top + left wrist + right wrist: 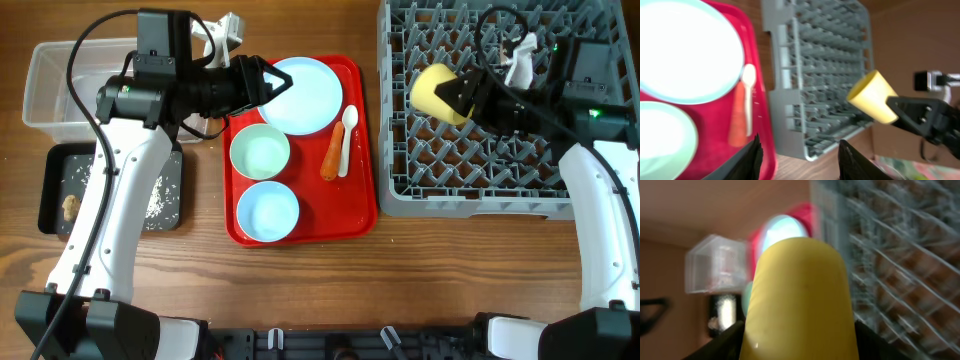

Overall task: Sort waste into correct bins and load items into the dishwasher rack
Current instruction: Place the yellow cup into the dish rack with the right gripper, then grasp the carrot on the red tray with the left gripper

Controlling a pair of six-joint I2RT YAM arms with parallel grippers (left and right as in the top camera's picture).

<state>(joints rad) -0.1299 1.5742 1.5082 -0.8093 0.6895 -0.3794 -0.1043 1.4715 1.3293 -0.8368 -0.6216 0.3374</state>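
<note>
The yellow cup (434, 92) should next go back and down in the robot's right gripper into the rack's near corner (447, 181) by the red tray and be released there, since that spot is empty.
My right gripper (455, 97) is shut on the yellow cup (434, 92), held above the left part of the grey dishwasher rack (395, 180); the cup fills the right wrist view (797, 300) and shows in the left wrist view (872, 96). My left gripper (272, 82) is open and empty, over the left rim of the pale blue plate (305, 95) on the red serving tray (350, 215). Two blue-green bowls (260, 151) (267, 212), the orange carrot (330, 157) and the white spoon (346, 140) lie on that tray. In the left wrist view the jaws (800, 155) are spread.
A clear tub (55, 85) stands at far left, with the black tray (60, 165) in front of it holding white rice (157, 198) and a brown lump (71, 206). The rack fills the right half of the table.
</note>
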